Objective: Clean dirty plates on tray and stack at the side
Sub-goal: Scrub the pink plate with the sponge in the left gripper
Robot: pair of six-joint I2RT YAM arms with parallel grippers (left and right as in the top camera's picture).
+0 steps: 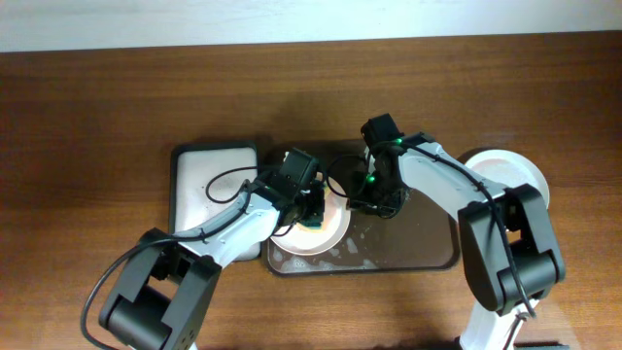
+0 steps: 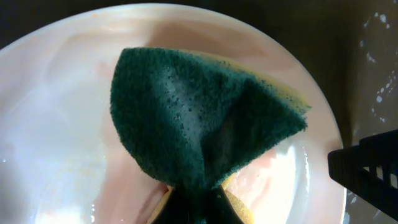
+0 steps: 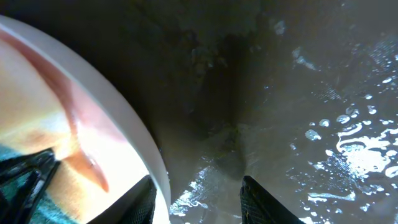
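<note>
The open fingers are already on both sides of the plate's rim, so the robot's right gripper will stay at the plate's rim next and close them onto it beside the wet bottom of the tray.
One dirty plate lies at the left end of the dark brown tray, its middle smeared pinkish red. My left gripper is shut on a green sponge with a yellow back, pinched and folded up on the plate. My right gripper is open at the plate's right edge. In the right wrist view its fingers straddle the plate's rim, one over the plate and one over the wet tray.
White plates sit on the table to the right of the tray. A smaller black-rimmed tray with a white inside lies to the left. Soap foam flecks the brown tray floor. My right arm's finger shows in the left wrist view.
</note>
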